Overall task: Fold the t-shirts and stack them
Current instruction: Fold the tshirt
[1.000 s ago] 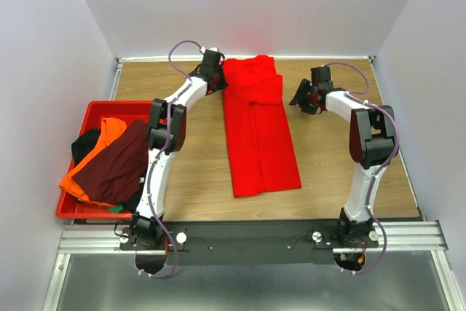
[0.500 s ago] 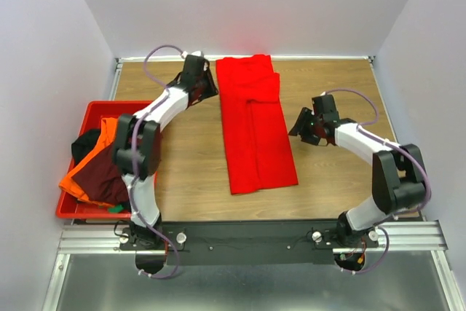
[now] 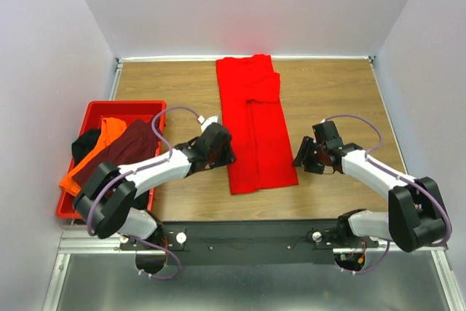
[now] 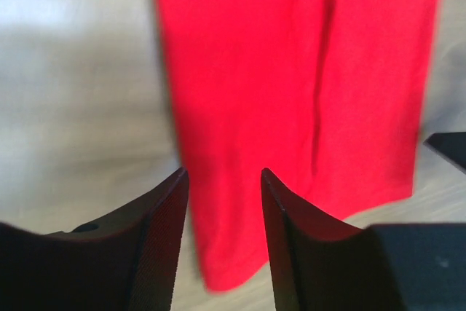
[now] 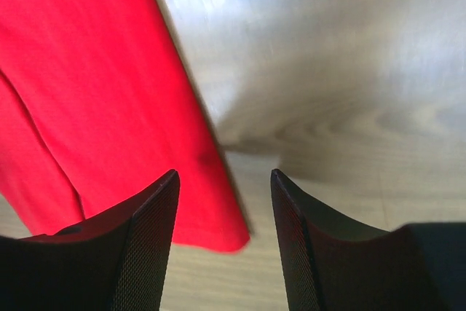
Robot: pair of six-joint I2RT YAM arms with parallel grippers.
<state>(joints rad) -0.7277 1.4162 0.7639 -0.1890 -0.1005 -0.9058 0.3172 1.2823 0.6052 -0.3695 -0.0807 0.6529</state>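
Observation:
The red t-shirt's near corner on the crate's side (image 3: 234, 190) (image 4: 218, 279) is below and back from my left gripper, so my gripper will next move back and down onto it.
A bright red t-shirt (image 3: 255, 125) lies folded into a long strip down the middle of the table. My left gripper (image 3: 227, 156) hovers at the strip's near left edge, open. In the left wrist view the left gripper (image 4: 223, 174) has red cloth (image 4: 291, 71) below its gap and nothing between the fingers. My right gripper (image 3: 299, 159) is open at the near right corner. In the right wrist view the right gripper (image 5: 224, 174) is above that corner of the shirt (image 5: 87, 71). Orange (image 3: 109, 132), dark maroon (image 3: 124, 152) and black (image 3: 83, 143) t-shirts lie heaped in the crate.
A red plastic crate (image 3: 98, 106) stands at the table's left edge beside the left arm. Bare wood (image 3: 342, 92) shows on both sides of the red strip. White walls close in the table at the back and both sides.
My left gripper let go at the shirt's far left edge, opened, and swung back to its near left edge. The right gripper moved toward me to the near right corner.

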